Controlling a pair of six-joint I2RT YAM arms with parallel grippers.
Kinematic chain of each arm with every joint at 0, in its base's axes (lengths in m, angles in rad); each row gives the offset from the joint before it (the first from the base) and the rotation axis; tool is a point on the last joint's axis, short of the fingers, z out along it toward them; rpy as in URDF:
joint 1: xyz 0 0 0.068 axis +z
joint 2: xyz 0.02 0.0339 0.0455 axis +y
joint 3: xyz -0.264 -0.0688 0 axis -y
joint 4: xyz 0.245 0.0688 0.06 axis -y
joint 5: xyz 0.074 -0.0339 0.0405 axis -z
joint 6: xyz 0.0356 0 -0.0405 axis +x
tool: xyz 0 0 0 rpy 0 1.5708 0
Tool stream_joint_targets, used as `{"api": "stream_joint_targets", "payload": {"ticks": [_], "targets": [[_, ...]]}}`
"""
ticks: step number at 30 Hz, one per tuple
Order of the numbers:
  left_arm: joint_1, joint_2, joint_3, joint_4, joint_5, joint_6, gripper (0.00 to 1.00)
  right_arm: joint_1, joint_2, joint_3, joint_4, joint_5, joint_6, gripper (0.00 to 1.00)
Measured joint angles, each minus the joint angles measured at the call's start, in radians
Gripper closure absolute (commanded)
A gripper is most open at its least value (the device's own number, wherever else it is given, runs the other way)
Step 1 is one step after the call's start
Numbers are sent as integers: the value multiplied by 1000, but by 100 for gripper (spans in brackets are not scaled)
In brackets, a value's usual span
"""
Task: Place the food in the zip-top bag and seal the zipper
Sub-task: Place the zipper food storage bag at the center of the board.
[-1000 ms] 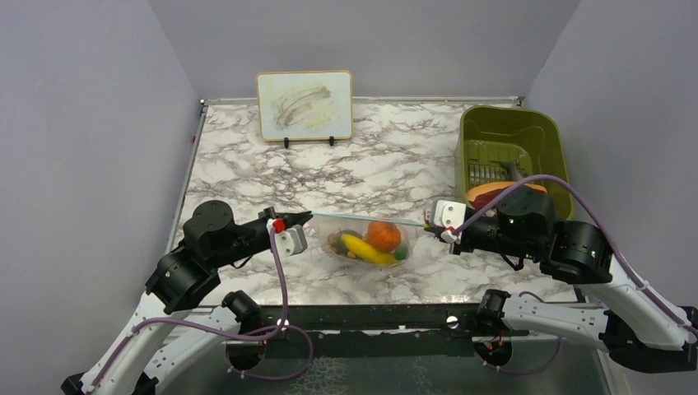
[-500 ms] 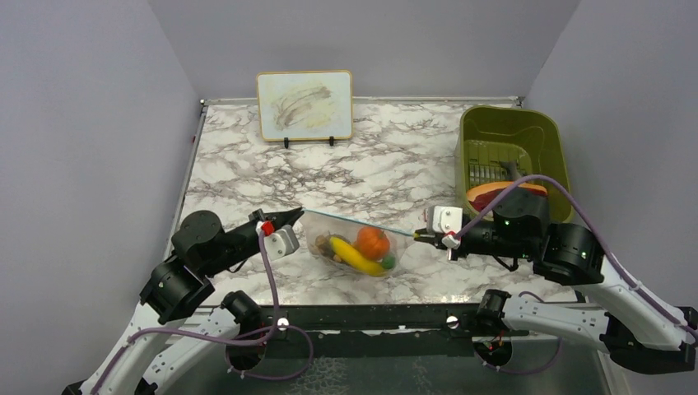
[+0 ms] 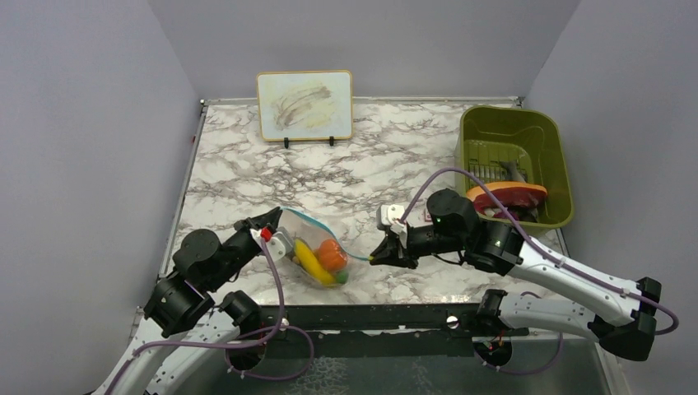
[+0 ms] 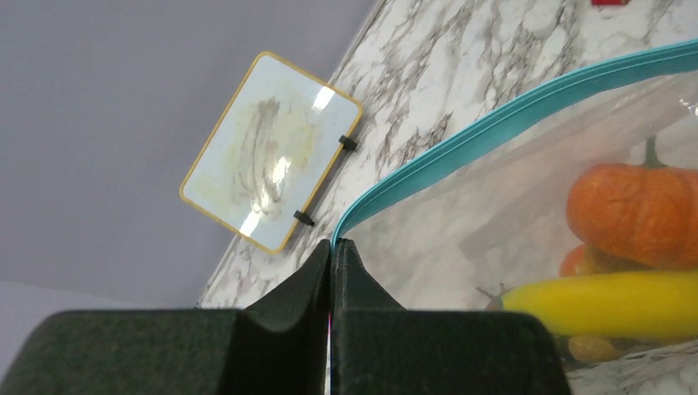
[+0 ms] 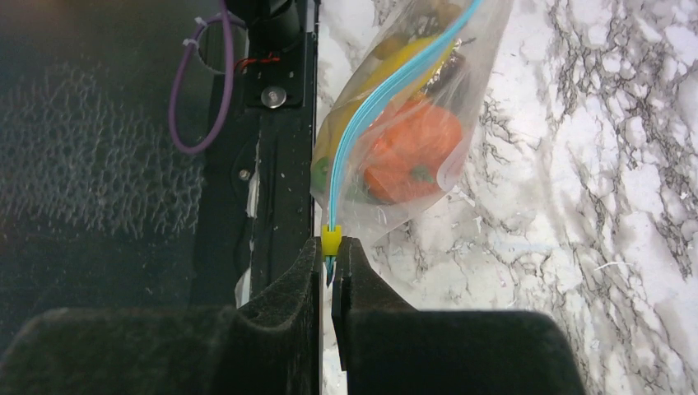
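Observation:
My right gripper will move outward and down, then let its zipper end drop from above the tabletop, since the yellow slider [image 5: 331, 240] already sits at that end.
The clear zip-top bag [image 3: 317, 247] hangs stretched between my two grippers above the near-left part of the table. Inside it are a yellow banana [image 3: 306, 260], an orange round piece [image 3: 331, 253] and a green piece [image 3: 340, 277]. My left gripper [image 3: 277, 216] is shut on the bag's left corner, at the end of the light-blue zipper [image 4: 510, 115]. My right gripper [image 3: 375, 258] is shut on the other end of the zipper [image 5: 387, 90], just behind its yellow slider [image 5: 331, 240]. The orange piece [image 4: 634, 214] and the banana [image 4: 609, 304] show through the plastic.
An olive-green bin [image 3: 514, 123] stands at the right back with a red-brown piece [image 3: 506, 196] and other items in it. A framed board [image 3: 304, 104] stands at the back. The black front rail [image 3: 370, 317] lies just below the bag.
Both grippers have carried the bag leftward, the right one also toward the near edge. The right arm has reached left to about midway across the table. The bag's mouth now slants down toward the right gripper.

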State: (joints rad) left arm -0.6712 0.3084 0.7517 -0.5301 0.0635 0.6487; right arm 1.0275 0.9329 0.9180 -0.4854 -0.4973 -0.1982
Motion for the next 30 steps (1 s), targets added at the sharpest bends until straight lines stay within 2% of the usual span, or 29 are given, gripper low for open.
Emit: {"api": "stream_joint_targets", "payload": {"ticks": [4,10,13,17,22,26,30], "targets": [[3,7,-34,-2,-56,21,100,0,55,-4,90,39,71,99],[3,63,-76,35,-137,18,86,0,96,-22,216,167,144,99],[3,111,-76,63,-165,-9,76,0,121,-39,259,231,166,99],[3,153,-72,95,-182,-44,54,-9,177,-40,292,318,188,99],[3,204,-6,109,-197,-108,32,-68,225,-40,331,379,217,99],[3,218,46,132,-208,-167,20,-155,282,-36,361,380,240,96],[3,216,72,147,-212,-241,15,-187,341,-23,383,381,254,96]]}}
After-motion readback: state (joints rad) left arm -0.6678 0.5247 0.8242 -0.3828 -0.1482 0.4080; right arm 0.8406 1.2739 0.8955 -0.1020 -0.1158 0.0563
